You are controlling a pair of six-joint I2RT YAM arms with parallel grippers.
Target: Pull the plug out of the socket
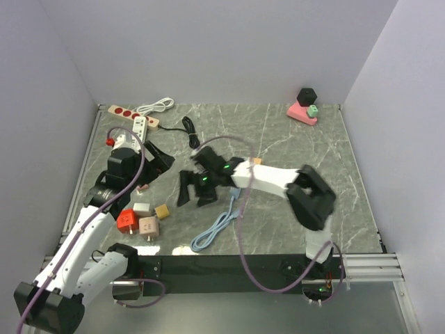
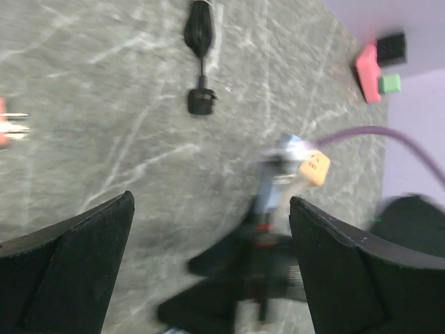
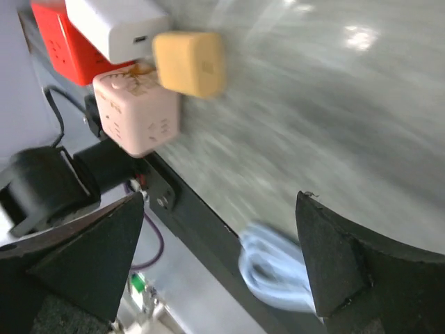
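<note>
The left gripper reaches across and down next, onto the blue strip by the orange cube, which lies below it and to its right in the top view.
My right gripper (image 1: 195, 191) (image 3: 220, 202) hangs open over the middle of the table with nothing between its fingers. A light blue cable (image 1: 215, 228) (image 3: 278, 268) lies coiled just below it near the front edge. To its left, a red cube socket (image 1: 126, 220) (image 3: 59, 49), a pink cube socket (image 1: 149, 226) (image 3: 135, 115), a white adapter (image 3: 118, 24) and a yellow cube (image 1: 162, 211) (image 3: 191, 62) sit together. A black plug (image 2: 201, 102) lies loose on its black cable (image 1: 189, 129). My left gripper (image 1: 158, 165) (image 2: 210, 209) is open and empty at the left.
A beige power strip (image 1: 128, 113), a white strip (image 1: 139, 127) and a white cable (image 1: 156, 106) lie at the back left. A small orange cube (image 1: 256, 161) (image 2: 314, 168) sits beside the right arm. A pink block (image 1: 302, 113) with black and green cubes stands at the back right.
</note>
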